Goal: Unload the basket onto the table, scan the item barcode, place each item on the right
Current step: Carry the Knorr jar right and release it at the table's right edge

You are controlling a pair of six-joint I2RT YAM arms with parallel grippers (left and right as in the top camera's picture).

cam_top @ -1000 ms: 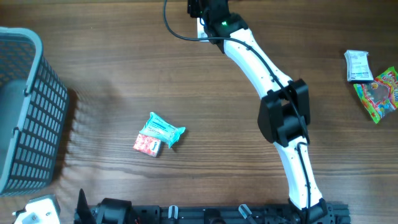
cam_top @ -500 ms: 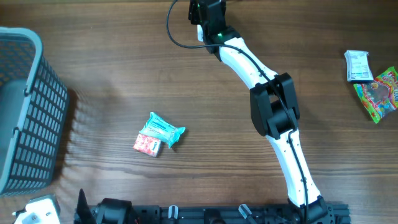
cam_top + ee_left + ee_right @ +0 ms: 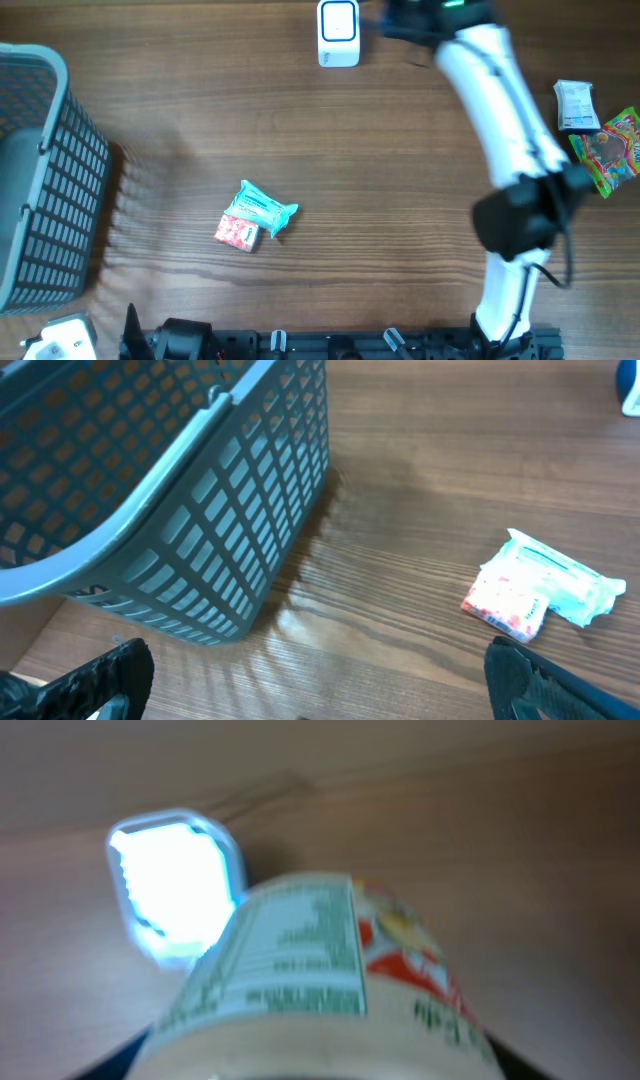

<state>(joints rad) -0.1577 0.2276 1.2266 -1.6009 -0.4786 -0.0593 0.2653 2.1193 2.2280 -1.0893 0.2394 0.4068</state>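
The container [image 3: 320, 990] goes back, down and to the right in the overhead view next for my right gripper to release, since bare wood beside the packets at the table's edge leaves room.
My right gripper [image 3: 318, 1065] is shut on a cream round container [image 3: 320, 990] with a green-printed label and a red picture, seen close and blurred in the right wrist view. Just beyond the container sits the white scanner [image 3: 175, 885], its face glowing. From overhead the scanner [image 3: 338, 32] stands at the table's far edge, and the right gripper [image 3: 405, 18] is a blur just right of it, with the container hidden. My left gripper [image 3: 320, 700] is open wide high over the wood, nothing between its fingers.
A grey mesh basket [image 3: 40, 180] stands at the left, close to the left gripper [image 3: 150, 480]. A teal packet and a red one [image 3: 255, 215] lie together mid-table. Two more packets [image 3: 590, 130] lie at the right edge.
The right arm has swung to the right from over the scanner, uncovering it. The left arm and the packets have not moved.
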